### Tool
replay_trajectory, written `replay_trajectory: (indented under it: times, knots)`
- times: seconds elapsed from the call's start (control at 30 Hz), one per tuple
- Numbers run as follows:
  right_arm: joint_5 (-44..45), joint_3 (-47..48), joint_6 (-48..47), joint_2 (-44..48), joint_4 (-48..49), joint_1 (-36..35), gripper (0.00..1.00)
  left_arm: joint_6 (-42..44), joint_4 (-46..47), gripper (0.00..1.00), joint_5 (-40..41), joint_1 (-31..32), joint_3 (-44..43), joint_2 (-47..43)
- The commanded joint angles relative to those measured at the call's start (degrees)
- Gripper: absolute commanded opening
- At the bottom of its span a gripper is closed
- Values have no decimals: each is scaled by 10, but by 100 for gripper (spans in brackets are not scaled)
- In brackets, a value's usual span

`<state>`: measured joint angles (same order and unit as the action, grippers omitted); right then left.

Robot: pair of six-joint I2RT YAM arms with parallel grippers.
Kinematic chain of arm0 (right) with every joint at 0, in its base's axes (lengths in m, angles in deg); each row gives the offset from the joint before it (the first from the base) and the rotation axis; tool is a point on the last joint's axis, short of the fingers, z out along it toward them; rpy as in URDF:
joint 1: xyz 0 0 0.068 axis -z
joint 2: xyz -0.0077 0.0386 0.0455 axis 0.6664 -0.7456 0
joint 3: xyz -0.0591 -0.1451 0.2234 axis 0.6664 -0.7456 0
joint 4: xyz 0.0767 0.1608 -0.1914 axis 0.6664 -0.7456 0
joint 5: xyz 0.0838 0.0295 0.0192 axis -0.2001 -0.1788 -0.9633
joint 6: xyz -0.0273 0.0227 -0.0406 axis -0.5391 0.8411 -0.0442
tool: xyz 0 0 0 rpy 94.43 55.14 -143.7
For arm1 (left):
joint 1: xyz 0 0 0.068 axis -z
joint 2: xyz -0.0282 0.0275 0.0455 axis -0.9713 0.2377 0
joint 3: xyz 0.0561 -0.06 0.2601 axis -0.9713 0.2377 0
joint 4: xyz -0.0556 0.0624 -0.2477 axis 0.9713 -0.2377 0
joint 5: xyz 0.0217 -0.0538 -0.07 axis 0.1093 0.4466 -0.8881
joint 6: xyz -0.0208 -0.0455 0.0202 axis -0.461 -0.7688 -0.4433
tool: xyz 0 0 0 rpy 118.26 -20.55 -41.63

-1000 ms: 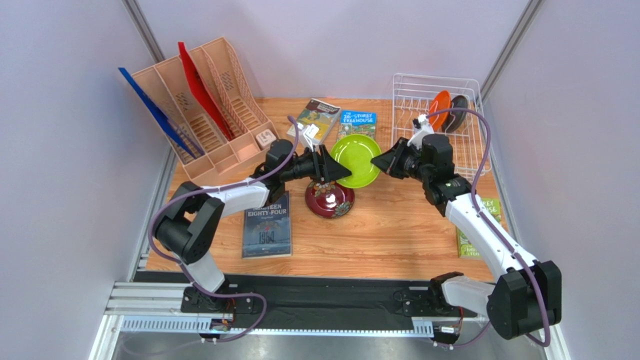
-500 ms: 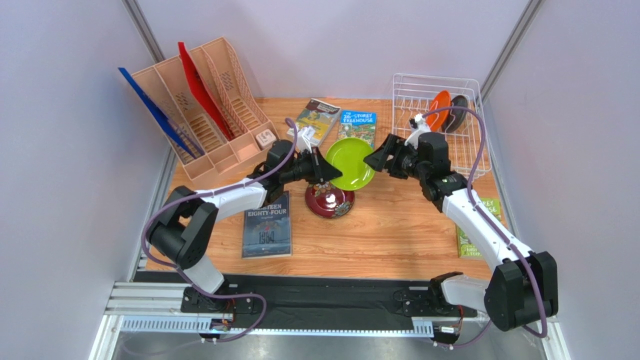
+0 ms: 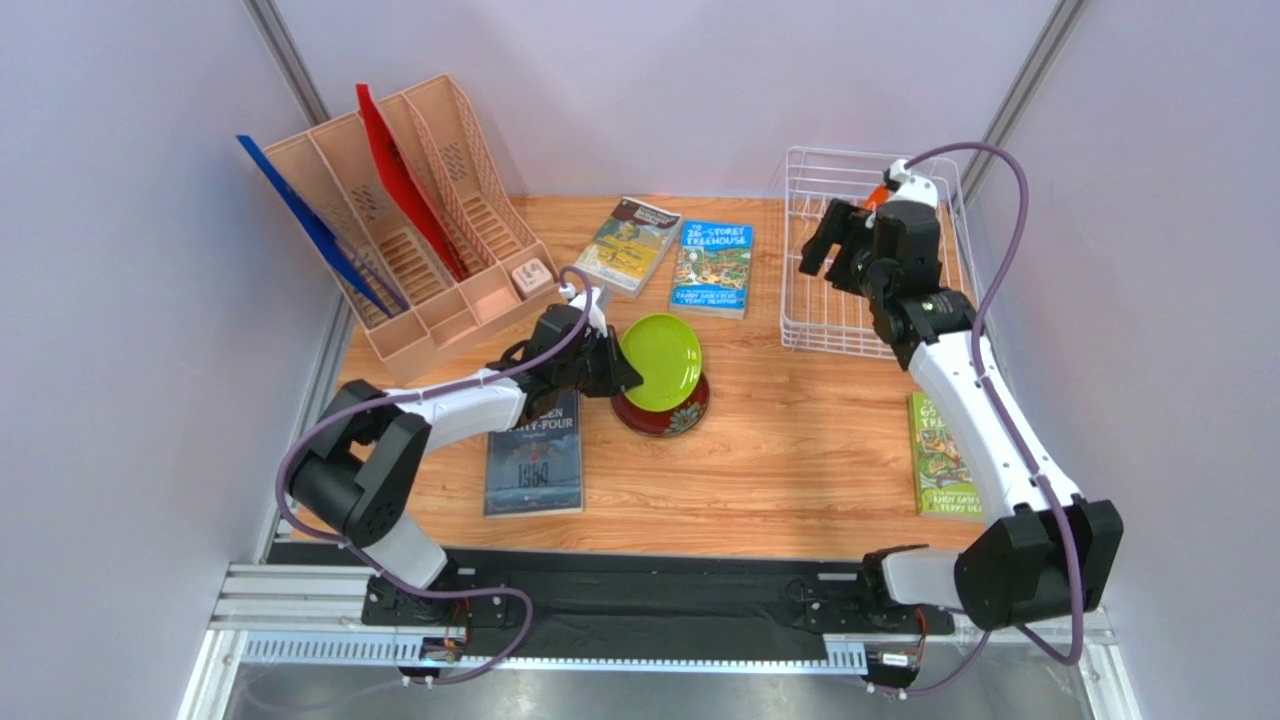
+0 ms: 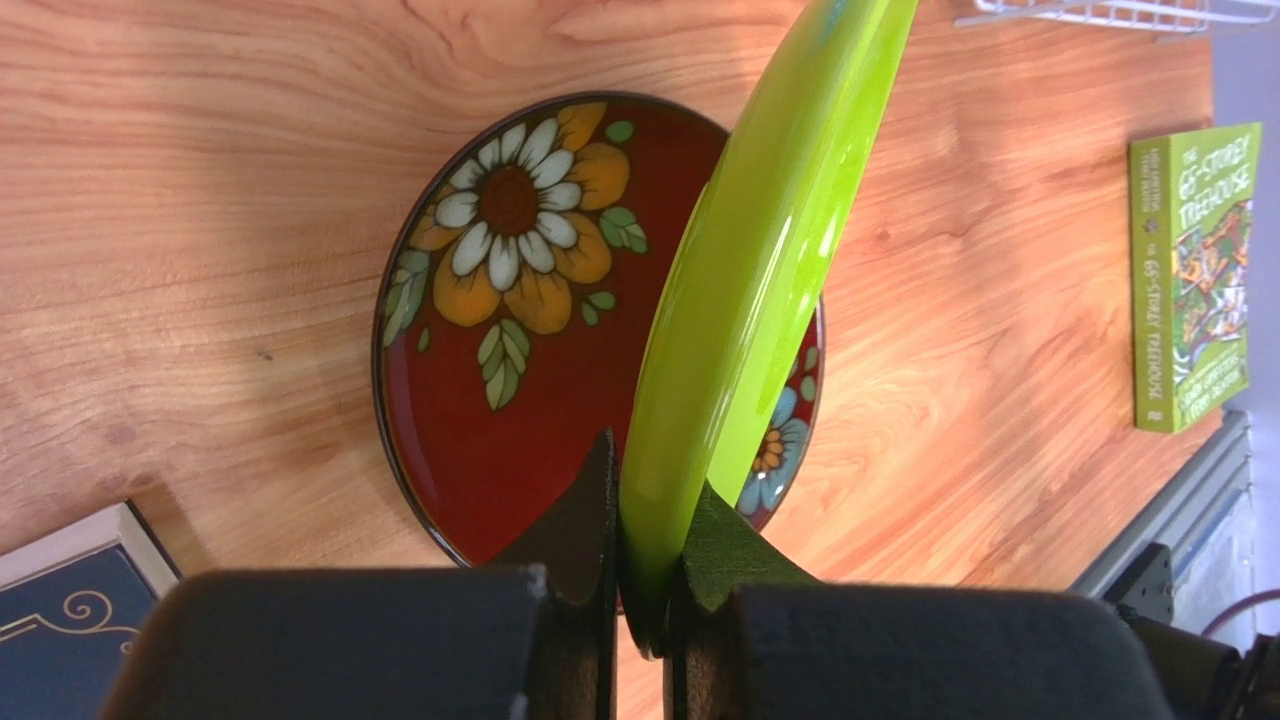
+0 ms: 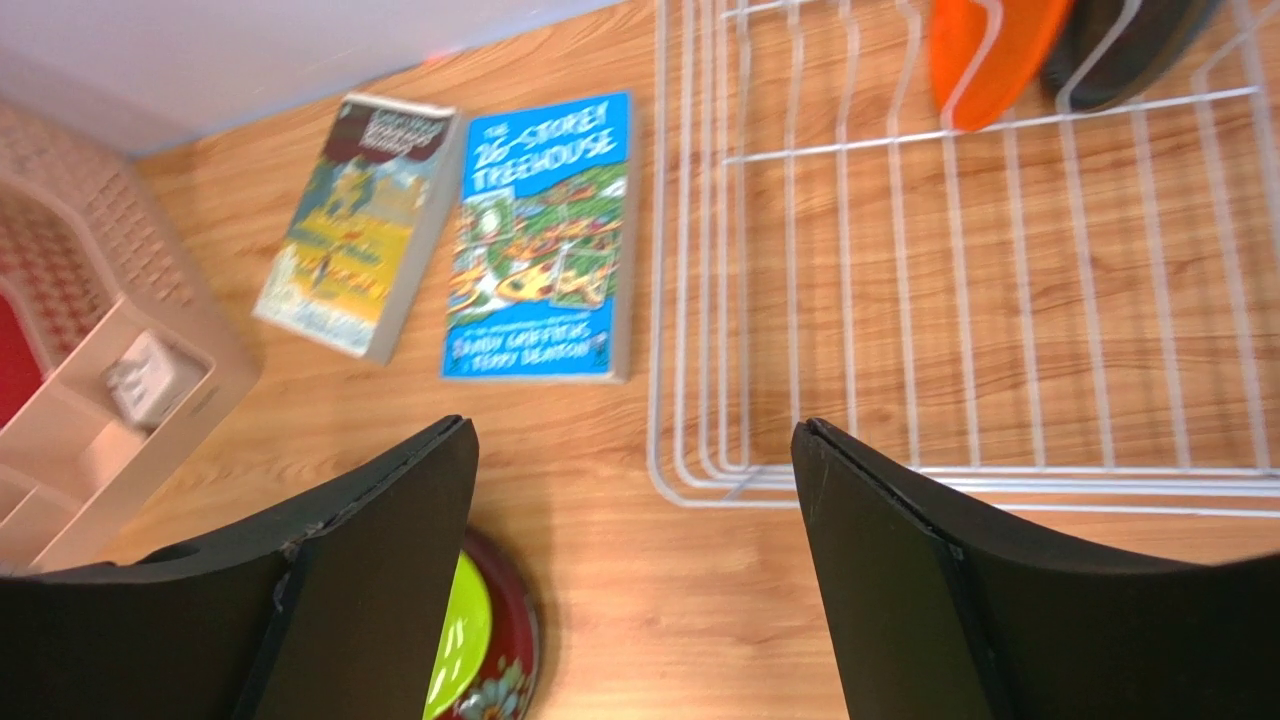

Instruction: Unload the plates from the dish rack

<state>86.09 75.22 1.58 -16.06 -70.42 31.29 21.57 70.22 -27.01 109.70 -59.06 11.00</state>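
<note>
I will next move my right gripper outward and down over the dish rack. I will turn its fingers so they are on both sides of the near edge of the orange plate [image 3: 875,198] [image 5: 978,102], because the plate stands upright.
My left gripper [image 3: 613,368] is shut on the rim of the lime green plate [image 3: 661,360], holding it tilted just above the dark red floral plate [image 3: 676,411] that lies flat on the table. In the left wrist view both fingers pinch the green plate [image 4: 766,255] edge-on over the red plate [image 4: 511,330]. My right gripper [image 3: 842,240] hangs open and empty over the white dish rack [image 3: 796,323]. In the right wrist view an orange plate [image 5: 992,53] and a dark plate [image 5: 1120,45] stand at the far end of the rack [image 5: 658,300].
A peach file organizer [image 3: 406,225] with blue and red folders stands at the back left. Books lie at the back middle [image 3: 631,240] [image 3: 715,270], the front left [image 3: 537,450] and the right edge [image 3: 942,450].
The green plate passed from right gripper to left: the left shut on it, the right opened. The right arm swung back over the rack; the left drew the plate above the red plate.
</note>
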Motion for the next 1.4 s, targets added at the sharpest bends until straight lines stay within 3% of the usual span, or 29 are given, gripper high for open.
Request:
replay_trajectory:
  times: [0.0, 0.2, 0.27, 0.43, 0.67, 0.8, 0.9, 1.2, 1.37]
  knots:
    - [76, 67, -31, -39, -22, 11, 83, 0, 24, 0, -4, 1, 5, 16]
    - [146, 145, -42, -128, -53, 36, 83, -9, 32, 0, -22, 1, 9, 36]
    - [153, 153, -40, -141, -53, 50, 83, -8, 31, 6, -29, 1, 9, 38]
    - [172, 189, -38, -209, -50, 79, 83, -9, 17, 45, -35, 1, 12, 38]
    - [173, 246, -59, -307, -18, 100, 84, 0, -10, 68, -30, 1, 26, 15]
    - [200, 302, -89, -366, -13, 99, 83, 18, -41, 92, -15, 1, 26, -2]
    - [214, 352, -97, -415, -16, 101, 82, 30, -55, 100, 5, 1, 30, -17]
    - [250, 480, -127, -532, -25, 116, 78, 85, -103, 100, 31, 0, 13, -53]
    - [256, 527, -139, -585, -37, 118, 70, 94, -135, 100, 37, 1, -2, -61]
